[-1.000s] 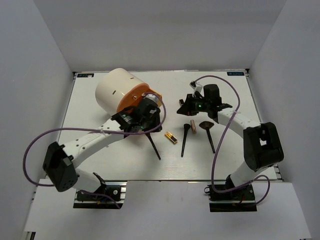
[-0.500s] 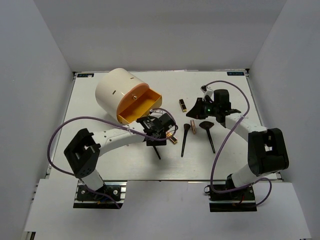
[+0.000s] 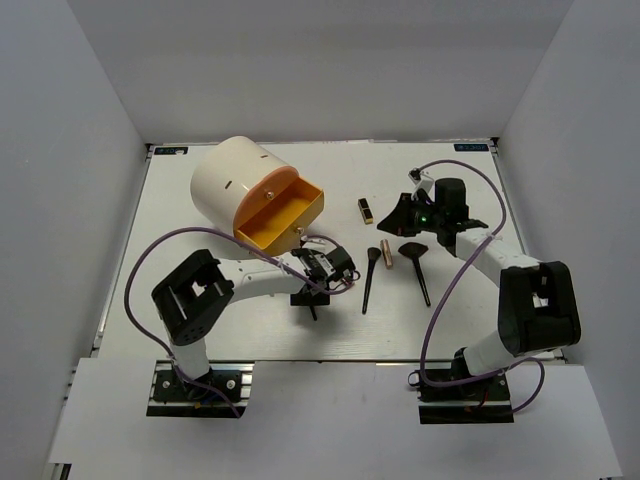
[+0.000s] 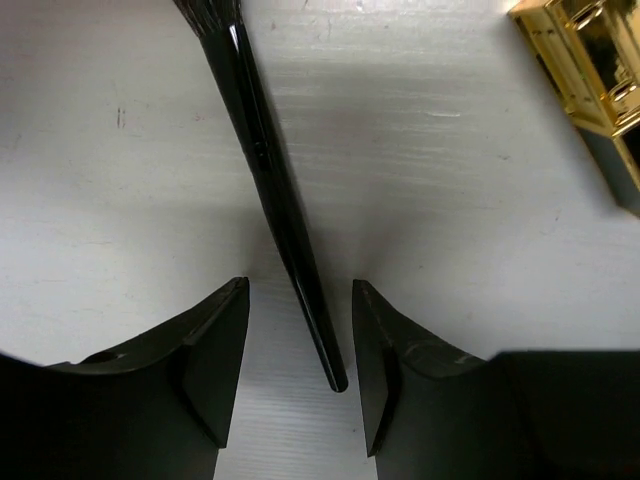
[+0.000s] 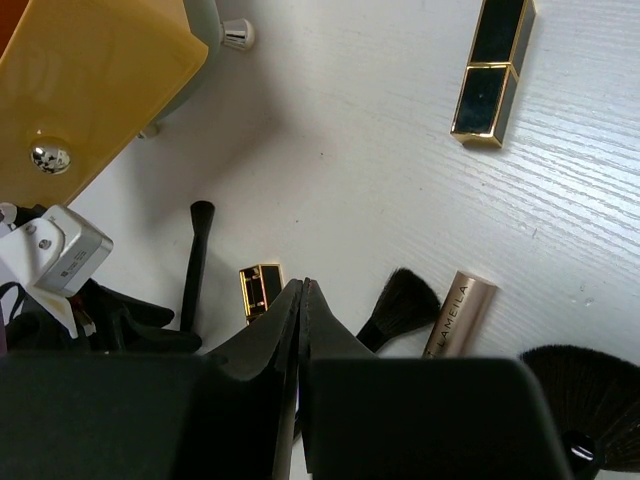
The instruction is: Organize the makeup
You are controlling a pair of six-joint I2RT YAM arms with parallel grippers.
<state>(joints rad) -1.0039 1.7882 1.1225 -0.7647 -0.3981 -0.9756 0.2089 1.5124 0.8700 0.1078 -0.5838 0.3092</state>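
The brush's thin handle near its tail end (image 3: 313, 312) (image 4: 307, 295) lies between the fingers of my left gripper, so they will stay low and close on it there.
My left gripper (image 4: 300, 340) is open low over the table, its jaws on either side of the tail end of a thin black-handled brush (image 4: 270, 180), not touching it. In the top view this gripper (image 3: 318, 290) sits over that brush (image 3: 313, 311). A gold-and-black lipstick (image 4: 595, 70) lies just right of it. My right gripper (image 5: 303, 290) is shut and empty, hovering (image 3: 405, 213) near a second lipstick (image 3: 366, 210). A rose-gold tube (image 3: 386, 253), a small brush (image 3: 368, 282) and a fan brush (image 3: 416, 262) lie in the middle.
The big cream cylinder (image 3: 225, 180) lies at the back left with its orange drawer (image 3: 285, 212) pulled open toward the makeup. In the right wrist view the drawer front (image 5: 90, 80) fills the top left. White walls enclose the table.
The orange drawer has stayed open. My left gripper has moved from the drawer down to the black brush. My right gripper has drawn back to the right, uncovering the lipstick beside it.
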